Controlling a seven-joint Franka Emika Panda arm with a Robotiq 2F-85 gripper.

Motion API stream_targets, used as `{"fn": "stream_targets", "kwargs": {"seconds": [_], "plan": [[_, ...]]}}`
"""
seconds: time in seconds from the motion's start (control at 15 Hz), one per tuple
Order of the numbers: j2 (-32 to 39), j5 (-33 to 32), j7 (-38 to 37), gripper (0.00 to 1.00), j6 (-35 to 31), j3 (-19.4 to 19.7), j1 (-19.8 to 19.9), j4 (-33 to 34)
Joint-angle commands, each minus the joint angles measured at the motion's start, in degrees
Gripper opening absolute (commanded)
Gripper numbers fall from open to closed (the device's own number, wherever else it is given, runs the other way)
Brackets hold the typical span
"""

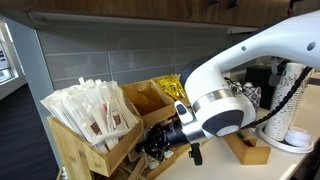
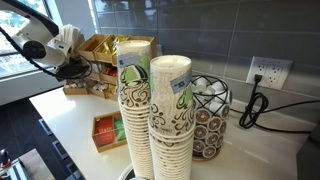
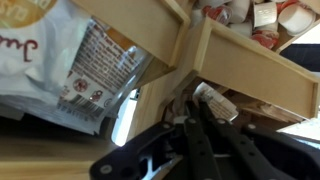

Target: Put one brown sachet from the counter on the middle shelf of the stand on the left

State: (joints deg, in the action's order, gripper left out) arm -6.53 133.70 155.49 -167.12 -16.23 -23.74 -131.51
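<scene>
I should move my gripper a little to the right in the wrist view, toward the middle shelf's opening (image 3: 236, 106), and then let go of the sachet. The sachet's pale end already points there.
The wooden stand (image 1: 85, 140) stands on the left of the counter and also shows in an exterior view (image 2: 100, 62). My gripper (image 1: 158, 140) is at the stand's front, level with its middle shelf. In the wrist view the fingers (image 3: 196, 112) are pressed together on a small sachet (image 3: 216, 102). The sachet's pale printed end sticks out past the fingertips, against the wooden shelf edge (image 3: 250, 55). I cannot tell whether it rests on the shelf. A low wooden box of red and green sachets (image 1: 247, 150) sits on the counter.
White wrapped sticks (image 1: 95, 108) fill the stand's top bin and yellow packets (image 1: 172, 88) sit behind it. White printed packets sit in a wooden bin close on the left. Tall paper cup stacks (image 2: 150, 110), a pod rack (image 2: 210, 115) and a sachet box (image 2: 108, 130) fill the counter.
</scene>
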Motion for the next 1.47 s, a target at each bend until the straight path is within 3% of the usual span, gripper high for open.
{"fn": "stream_targets", "kwargs": {"seconds": [0.0,0.27,0.33,0.4,0.8,1.0,1.4], "plan": [[0.6,0.29,1.71,0.02,1.59,-2.67,2.68,0.73],[1.76,0.22,1.72,0.02,2.3,-4.71,3.75,1.26],[1.97,0.34,1.72,0.15,1.57,-5.26,4.11,1.54],[2.08,0.21,1.73,0.34,1.74,-5.54,4.19,1.45],[-0.36,0.57,1.7,0.78,0.15,-6.87,5.54,0.46],[-1.48,1.26,1.71,1.0,-1.53,-6.98,4.24,-0.97],[-4.37,-3.79,-8.83,1.0,-7.03,-7.57,-0.05,-5.66]]}}
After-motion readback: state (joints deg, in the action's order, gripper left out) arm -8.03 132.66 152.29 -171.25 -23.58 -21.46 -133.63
